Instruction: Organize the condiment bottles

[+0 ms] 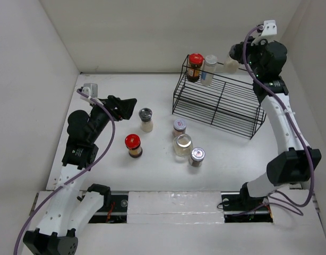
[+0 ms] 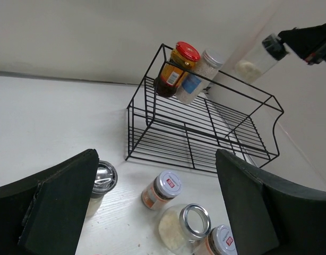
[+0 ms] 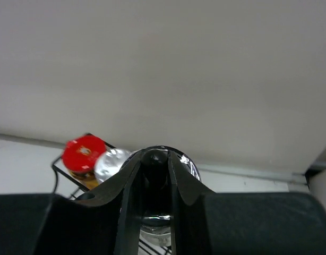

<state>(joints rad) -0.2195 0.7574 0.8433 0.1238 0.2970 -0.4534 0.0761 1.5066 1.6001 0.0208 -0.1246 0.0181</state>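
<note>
I should move my right gripper down and to the left in the top view, to the free spot on the rack's top shelf beside the silver-capped jar [image 1: 209, 69], then lower the jar I'm holding and let it go.
My right gripper [image 1: 238, 57] is shut on a clear shaker with a black cap [image 1: 230, 65], held in the air above the back right of the black wire rack [image 1: 216, 101]. The right wrist view shows the fingers [image 3: 128, 175] clamped on the shaker's cap [image 3: 155, 162]. A red-lidded jar [image 1: 195, 66] and a silver-capped jar [image 1: 209, 69] stand at the rack's back left. My left gripper [image 1: 127, 106] is open and empty beside a grey-capped shaker [image 1: 146, 119]. On the table stand a red-lidded jar [image 1: 133, 145], a white-lidded jar [image 1: 179, 127], a clear jar [image 1: 182, 146] and another jar [image 1: 197, 156].
In the left wrist view the rack [image 2: 205, 133] stands ahead, with the grey-capped shaker [image 2: 102, 180], white-lidded jar [image 2: 163, 188] and clear jar [image 2: 187, 226] between my open fingers [image 2: 62, 202]. White walls enclose the table on the left, back and right.
</note>
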